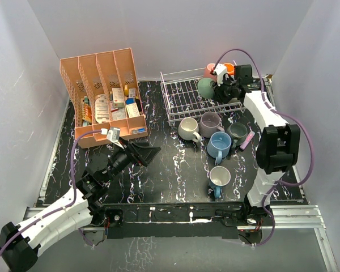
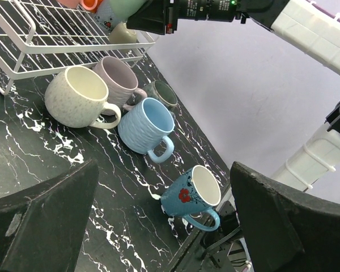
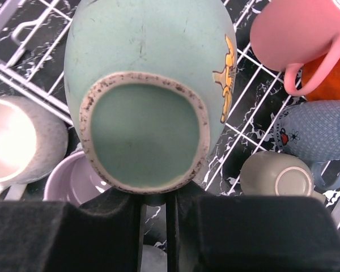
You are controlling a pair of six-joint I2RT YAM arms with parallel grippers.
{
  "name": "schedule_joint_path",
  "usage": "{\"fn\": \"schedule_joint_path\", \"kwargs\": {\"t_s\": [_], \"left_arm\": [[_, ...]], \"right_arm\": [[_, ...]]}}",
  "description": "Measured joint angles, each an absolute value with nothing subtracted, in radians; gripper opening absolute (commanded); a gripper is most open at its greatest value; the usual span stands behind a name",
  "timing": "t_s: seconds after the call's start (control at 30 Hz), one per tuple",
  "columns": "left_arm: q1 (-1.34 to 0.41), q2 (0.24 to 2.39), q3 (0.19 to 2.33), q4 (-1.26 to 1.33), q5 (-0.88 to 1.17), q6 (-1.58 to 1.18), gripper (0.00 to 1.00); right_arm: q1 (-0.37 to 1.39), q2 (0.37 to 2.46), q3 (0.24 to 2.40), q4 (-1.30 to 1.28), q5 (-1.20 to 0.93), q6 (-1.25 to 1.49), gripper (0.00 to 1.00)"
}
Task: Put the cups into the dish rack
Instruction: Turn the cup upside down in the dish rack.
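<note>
The bare wires show beside the grey-blue and olive mugs, so my right gripper will move down toward those wires next and release the pale green mug's handle there.
The white wire dish rack stands at the back right. My right gripper is shut on a pale green mug and holds it over the rack's middle; in the right wrist view the mug fills the frame above my closed fingers. A pink mug, an orange mug, a grey-blue mug and an olive mug lie in the rack. On the table are cream, lilac, light blue, dark grey and flowered blue mugs. My left gripper is open and empty.
A salmon-pink slotted organizer with small boxes stands at the back left. A small pink stick lies right of the mugs. The left wrist view shows the flowered blue mug near the table's front edge, between my spread fingers.
</note>
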State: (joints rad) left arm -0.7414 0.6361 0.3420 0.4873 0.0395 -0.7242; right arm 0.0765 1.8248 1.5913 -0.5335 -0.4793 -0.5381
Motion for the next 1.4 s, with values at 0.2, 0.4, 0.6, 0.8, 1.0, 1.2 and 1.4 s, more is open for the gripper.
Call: {"fn": "schedule_joint_path", "kwargs": {"t_s": [0.2,0.4,0.6,0.8,1.0,1.2,1.4], "left_arm": [[-0.741,0.635,0.342,0.482,0.035,-0.724,0.97],[-0.741,0.635,0.342,0.476,0.032,-0.721,0.97],[-0.741,0.635,0.342,0.463,0.028,-0.714,0.97],[-0.741,0.633,0.342,0.459,0.022,-0.713,0.97],[-0.741,0.633,0.342,0.459,0.021,-0.712,0.97],[-0.741,0.633,0.342,0.456,0.022,-0.71,0.97],[-0.741,0.62,0.342,0.447,0.019,-0.71,0.97]], "right_arm": [[0.076,1.91,1.649,-0.519,-0.402,-0.511,0.08],[0.076,1.999,1.709,-0.489,-0.314,-0.457,0.08],[0.076,2.072,1.746,-0.473,-0.232,-0.395,0.08],[0.076,2.093,1.751,-0.464,-0.181,-0.359,0.09],[0.076,2.11,1.768,-0.442,-0.152,-0.339,0.12],[0.076,2.156,1.794,-0.446,-0.123,-0.337,0.13],[0.076,2.17,1.805,-0.456,-0.094,-0.336,0.16]]}}
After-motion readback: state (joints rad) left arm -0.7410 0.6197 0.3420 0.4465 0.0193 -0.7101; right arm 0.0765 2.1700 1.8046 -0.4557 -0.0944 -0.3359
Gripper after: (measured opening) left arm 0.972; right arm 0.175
